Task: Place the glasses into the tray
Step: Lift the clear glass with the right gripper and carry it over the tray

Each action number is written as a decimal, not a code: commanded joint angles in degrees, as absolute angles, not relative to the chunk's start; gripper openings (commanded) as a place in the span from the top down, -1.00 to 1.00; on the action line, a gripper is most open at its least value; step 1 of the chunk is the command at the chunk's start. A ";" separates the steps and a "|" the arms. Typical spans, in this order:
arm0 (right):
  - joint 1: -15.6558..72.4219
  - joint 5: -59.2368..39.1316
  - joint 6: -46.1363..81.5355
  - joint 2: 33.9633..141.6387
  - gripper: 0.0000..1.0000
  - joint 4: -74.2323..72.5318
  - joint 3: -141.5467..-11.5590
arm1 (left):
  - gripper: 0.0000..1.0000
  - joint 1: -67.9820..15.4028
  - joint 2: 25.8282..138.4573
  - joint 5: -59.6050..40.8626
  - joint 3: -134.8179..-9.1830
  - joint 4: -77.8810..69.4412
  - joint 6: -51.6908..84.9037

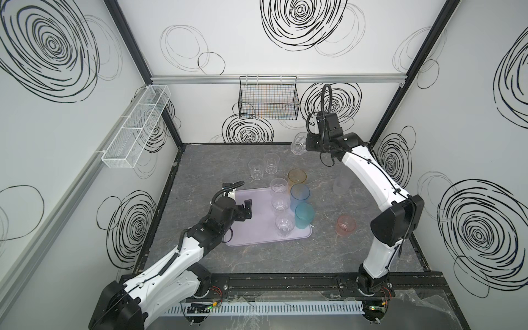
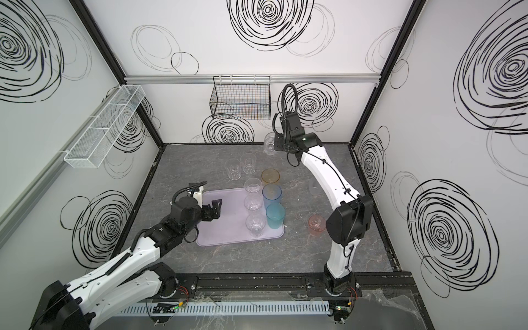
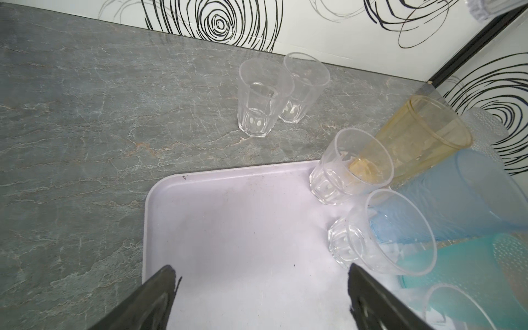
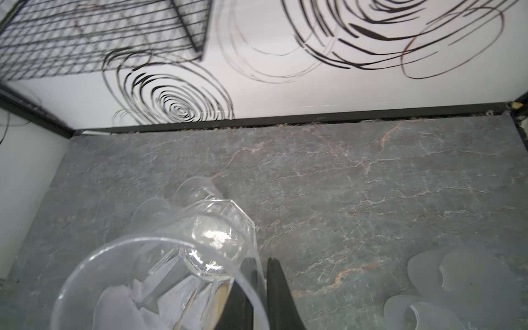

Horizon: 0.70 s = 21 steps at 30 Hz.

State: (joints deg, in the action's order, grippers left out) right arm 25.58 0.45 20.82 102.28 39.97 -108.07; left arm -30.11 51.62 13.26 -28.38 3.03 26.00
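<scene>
My right gripper should move back and down onto the empty spot to release its glass, because the tray (image 1: 251, 228) is bare there beside the row's farthest clear glass.
My right gripper (image 1: 306, 143) (image 4: 261, 263) is shut on the wall of a short clear glass (image 1: 298, 144) (image 2: 268, 144) (image 4: 171, 271), held tilted above the table near the back wall. One finger is inside the glass, one outside. The lilac tray (image 1: 251, 228) (image 2: 223, 231) (image 3: 228, 228) carries three clear glasses (image 1: 280, 203) in a row, with a teal glass (image 1: 304, 215) and a blue glass (image 1: 300, 194) at its right edge. An amber glass (image 1: 297, 177) stands just past the tray's far corner. My left gripper (image 1: 247, 210) (image 3: 260, 268) hangs open and empty over the tray's bare left half.
Two clear glasses (image 1: 255, 168) (image 1: 271, 163) stand on the table behind the tray. A pink glass (image 1: 345, 225) sits right of the tray and a frosted glass (image 1: 340, 185) stands by the right arm. A black wire basket (image 1: 268, 100) and a white mesh basket (image 1: 137, 128) hang on the walls.
</scene>
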 commanded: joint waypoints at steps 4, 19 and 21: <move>37.18 -0.58 21.78 100.32 0.88 37.09 -101.53 | -0.92 -30.09 47.16 22.53 -26.99 3.06 27.41; 47.36 -0.63 21.39 120.02 0.89 41.23 -111.00 | -0.92 -26.70 43.65 27.00 -25.36 4.30 31.16; 47.43 -0.75 21.70 122.91 0.89 43.09 -112.97 | -0.92 -26.54 44.03 26.65 -25.24 3.96 31.54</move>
State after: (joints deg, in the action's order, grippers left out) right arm 47.35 -1.32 21.21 121.25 40.42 -109.40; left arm -27.09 43.55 26.92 -25.78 5.96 29.91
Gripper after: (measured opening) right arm 0.096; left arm 0.962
